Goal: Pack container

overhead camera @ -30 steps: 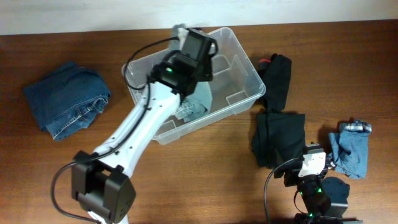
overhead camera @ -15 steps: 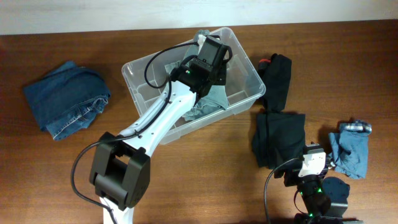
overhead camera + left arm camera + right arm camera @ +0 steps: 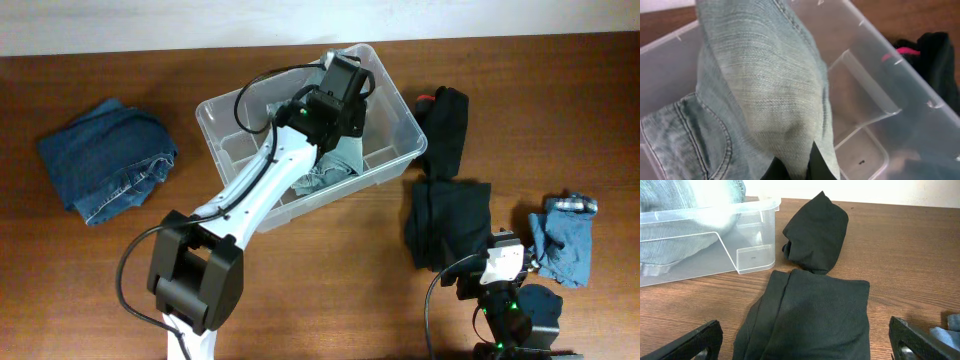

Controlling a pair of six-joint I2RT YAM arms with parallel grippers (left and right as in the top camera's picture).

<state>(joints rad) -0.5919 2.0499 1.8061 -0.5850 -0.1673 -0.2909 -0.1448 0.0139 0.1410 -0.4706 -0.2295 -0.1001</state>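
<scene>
My left gripper should lift the pale blue jeans next, then lower them into the container's end by the dark blue jeans (image 3: pixel 241 146).
The clear plastic container (image 3: pixel 405 120) stands at the back middle of the table, also in the left wrist view (image 3: pixel 900 95) and the right wrist view (image 3: pixel 752 255). My left gripper (image 3: pixel 338 92) is over the container's far right part, shut on pale blue jeans (image 3: pixel 765 95) that hang into the bin (image 3: pixel 335 165). My right gripper (image 3: pixel 802 347) is open and empty at the front right, just before a flat black garment (image 3: pixel 810 315).
Folded dark blue jeans (image 3: pixel 108 160) lie at the left. A second black garment (image 3: pixel 447 125) with a pink tag lies right of the container. A blue cloth (image 3: pixel 565 240) lies at the far right by the right arm.
My left arm has moved right and toward the far side of the container, carrying the pale jeans with it. The right arm has not moved.
</scene>
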